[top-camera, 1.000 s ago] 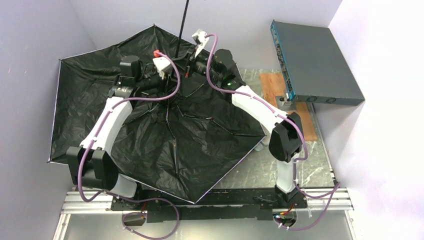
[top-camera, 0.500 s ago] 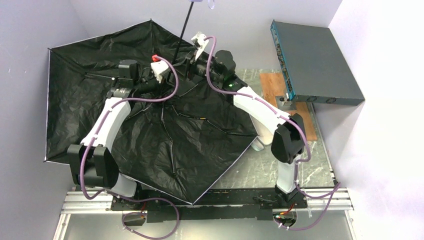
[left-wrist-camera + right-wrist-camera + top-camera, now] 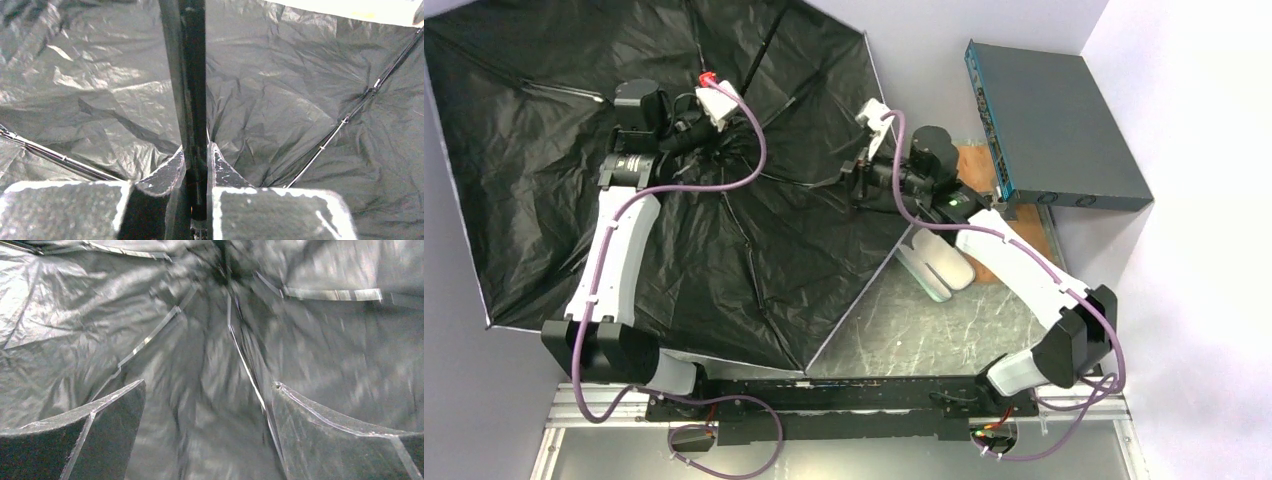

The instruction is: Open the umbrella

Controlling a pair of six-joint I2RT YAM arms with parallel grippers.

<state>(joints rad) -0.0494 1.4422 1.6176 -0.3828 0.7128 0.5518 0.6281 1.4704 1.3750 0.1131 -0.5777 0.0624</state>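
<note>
I will next turn my left gripper to swing the umbrella's stem toward my empty right gripper, push toward the canopy's center [image 3: 722, 156] and let go, as the umbrella's lining is still wrinkled.
The umbrella [image 3: 544, 150] is spread wide, its black lining facing the top camera and filling the back left of the scene. Its thin black shaft [image 3: 766, 48] runs up and back from the hub. My left gripper [image 3: 722, 150] sits at the hub, shut on the shaft [image 3: 192, 75], which passes straight up between the fingers [image 3: 222, 167]. My right gripper [image 3: 854, 186] hovers by the canopy's right side with its jaws wide apart. In the right wrist view, the right gripper [image 3: 209, 390] holds nothing and only lining [image 3: 200, 330] and ribs lie beyond it. The handle is out of view.
A pale mint-green oval case [image 3: 939, 265] lies on the silvery table cover [image 3: 924, 330] under the right forearm. A blue-grey flat box [image 3: 1054, 120] stands at the back right, with a brown board [image 3: 969, 165] beside it. Walls stand close behind and on both sides.
The canopy has swung up and to the left with the left gripper. The right gripper has opened, let go near the hub and drawn back to the right. The case is now uncovered.
</note>
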